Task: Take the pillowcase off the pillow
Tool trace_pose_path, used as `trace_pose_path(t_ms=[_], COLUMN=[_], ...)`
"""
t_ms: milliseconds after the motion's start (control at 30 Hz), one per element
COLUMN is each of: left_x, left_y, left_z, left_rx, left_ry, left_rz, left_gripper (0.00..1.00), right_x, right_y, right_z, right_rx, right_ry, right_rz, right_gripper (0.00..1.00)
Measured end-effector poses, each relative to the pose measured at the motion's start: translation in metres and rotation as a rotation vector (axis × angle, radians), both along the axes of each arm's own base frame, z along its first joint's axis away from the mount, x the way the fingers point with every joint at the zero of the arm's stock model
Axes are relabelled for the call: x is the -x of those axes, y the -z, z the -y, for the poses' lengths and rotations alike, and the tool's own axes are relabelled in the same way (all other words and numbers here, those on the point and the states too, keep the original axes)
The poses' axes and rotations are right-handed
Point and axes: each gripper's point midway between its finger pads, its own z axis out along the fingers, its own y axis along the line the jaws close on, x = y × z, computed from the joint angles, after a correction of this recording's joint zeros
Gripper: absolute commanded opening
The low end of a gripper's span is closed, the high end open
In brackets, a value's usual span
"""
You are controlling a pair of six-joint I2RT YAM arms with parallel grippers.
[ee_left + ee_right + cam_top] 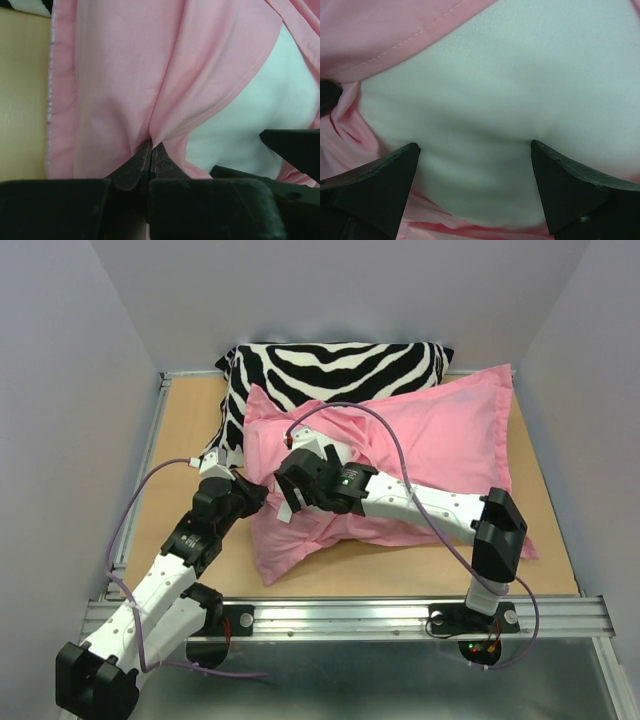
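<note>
The white pillow is bare below the pink hem [390, 40]. My right gripper will press down into the pillow next and close its spread fingers on a fold.
The pink pillowcase [440, 430] covers the pillow in the middle of the table. My left gripper [262, 496] is shut on a fold of the pillowcase [120, 80] at its open left end; the cloth bunches at the closed jaws [151, 145]. The white pillow [250, 115] shows through the opening. My right gripper [290, 502] is open at that same opening, its fingertips [400, 160] spread wide and pressed into the white pillow [520, 85], with the pink hem [390, 40] above it.
A black-and-white zebra-striped cushion [330, 365] lies behind the pillow at the back of the wooden table [180, 430]. Grey walls stand on three sides. A metal rail [350, 615] runs along the near edge by the arm bases.
</note>
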Motion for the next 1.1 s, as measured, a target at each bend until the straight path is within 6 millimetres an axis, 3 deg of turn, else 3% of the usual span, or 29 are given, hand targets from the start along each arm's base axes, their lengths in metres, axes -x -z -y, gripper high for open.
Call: trace_pose_path(t_ms=[133,367,433,533,567,633,667,700,800,967,1100], left_x=[0.001,0.002,0.003,0.004,0.005,0.006,0.007,0.007,0.008,0.012,0.016], left_y=[0.0,0.002,0.002,0.002,0.002,0.002,0.002,0.0,-0.006,-0.026,-0.041], left_z=[0.0,0.002,0.002,0.004,0.005,0.006,0.007,0.008,0.012,0.02,0.026], left_rx=[-0.001,-0.004,-0.003,-0.003,-0.003,-0.004,-0.004,-0.006,0.001,0.033,0.054], left_ry=[0.001,0.016,0.021,0.035,0.042,0.056,0.063,0.073,0.097,0.139,0.165], left_rz=[-0.001,-0.009,-0.009,-0.01,-0.011,-0.012,-0.011,-0.009,0.002,0.043,0.078], left_gripper=[0.0,0.0,0.0,0.03,0.08,0.17,0.22,0.33,0.48,0.62,0.64], right_x=[-0.004,0.002,0.001,-0.007,-0.01,-0.017,-0.021,-0.024,-0.031,-0.032,-0.031], right_y=[0.016,0.008,0.014,0.031,0.036,0.044,0.045,0.045,0.033,0.021,0.02], right_z=[0.0,-0.01,-0.014,-0.02,-0.022,-0.02,-0.019,-0.019,-0.02,-0.016,-0.016], right_rx=[0.016,-0.076,-0.079,-0.074,-0.077,-0.092,-0.112,-0.125,-0.209,-0.26,-0.271], right_ry=[0.018,-0.013,-0.018,-0.006,-0.002,0.009,0.017,0.022,0.036,0.054,0.061], right_rz=[0.011,0.004,-0.004,-0.015,-0.019,-0.029,-0.036,-0.041,-0.042,-0.037,-0.039], right_gripper=[1.0,1.0,0.95,0.74,0.52,0.33,0.1,0.03,0.01,0.01,0.01])
